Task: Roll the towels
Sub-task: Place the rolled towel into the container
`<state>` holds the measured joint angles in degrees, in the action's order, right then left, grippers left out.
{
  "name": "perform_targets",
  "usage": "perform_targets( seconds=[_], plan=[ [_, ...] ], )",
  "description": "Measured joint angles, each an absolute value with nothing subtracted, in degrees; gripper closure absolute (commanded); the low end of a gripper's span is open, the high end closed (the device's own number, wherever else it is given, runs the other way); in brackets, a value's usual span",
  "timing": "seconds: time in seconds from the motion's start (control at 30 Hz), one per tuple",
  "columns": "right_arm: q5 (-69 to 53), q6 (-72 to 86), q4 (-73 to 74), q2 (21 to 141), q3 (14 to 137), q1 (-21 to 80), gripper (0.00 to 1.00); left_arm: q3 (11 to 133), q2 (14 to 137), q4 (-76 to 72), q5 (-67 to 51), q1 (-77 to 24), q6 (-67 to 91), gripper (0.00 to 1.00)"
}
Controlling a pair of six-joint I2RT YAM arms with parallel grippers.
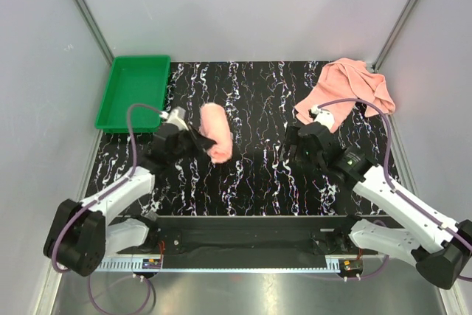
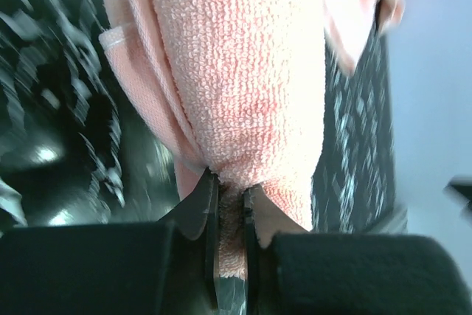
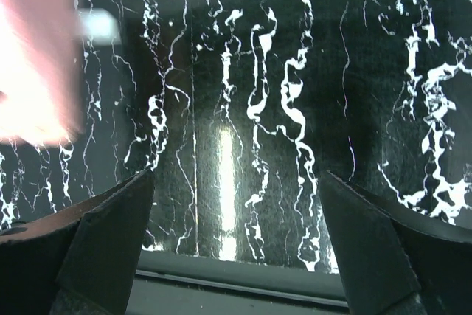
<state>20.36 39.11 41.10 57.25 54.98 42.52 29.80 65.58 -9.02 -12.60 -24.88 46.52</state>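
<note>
My left gripper should swing over the tray's far end (image 1: 140, 69) next, go down and release the roll, because the tray is outward, to the gripper's left in the top view.
One salmon-pink towel (image 1: 216, 130) is rolled into a short bundle left of the table's middle. My left gripper (image 1: 198, 140) is at its near-left side. In the left wrist view the roll (image 2: 243, 71) fills the frame and my left gripper (image 2: 231, 189) is shut on a fold of its terry cloth. The other towel (image 1: 346, 90) lies crumpled and unrolled at the back right. My right gripper (image 1: 299, 154) hovers over bare table right of centre. It is wide open (image 3: 236, 176) with nothing between its fingers (image 3: 103, 234), and the rolled towel (image 3: 37, 57) is a pink blur to its left.
A green tray (image 1: 136, 90) sits at the back left corner, nothing in it. The black marbled tabletop (image 1: 258, 108) is walled by white panels on three sides. A cable from the right arm loops over the crumpled towel's near edge.
</note>
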Motion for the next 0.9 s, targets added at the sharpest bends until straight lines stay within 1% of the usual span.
perform_targets(
  seconds=[0.1, 0.23, 0.37, 0.53, 0.6, 0.77, 0.9],
  plan=[
    [19.99, 39.94, 41.74, 55.72, 53.89, 42.52, 0.00, 32.18, 63.22, -9.19, -12.62, -18.26, 46.61, 1.00],
    [18.81, 41.04, 41.58, 53.36, 51.48, 42.52, 0.00, 33.30, 61.28, -13.39, -11.86, -8.29, 48.58, 1.00],
    [17.12, 42.06, 41.45, 52.01, 49.01, 42.52, 0.00, 35.46, 64.58, -17.72, -10.31, -0.97, 52.23, 1.00],
    [15.29, 42.94, 41.34, 51.29, 46.81, 42.52, 0.00, 38.52, 77.89, -30.96, -7.35, 5.43, 59.79, 1.00],
    [14.66, 43.20, 41.34, 51.29, 46.35, 42.52, 0.00, 40.71, 83.26, -33.01, -5.80, 6.39, 61.65, 1.00],
    [12.64, 43.62, 40.25, 51.33, 45.41, 42.54, 0.00, 49.78, 99.53, -41.56, -1.69, 7.62, 65.98, 1.00],
    [10.94, 43.59, 39.16, 52.05, 44.49, 42.59, 0.00, 58.43, 109.27, -43.31, 0.64, 8.34, 67.13, 1.00]
  ],
)
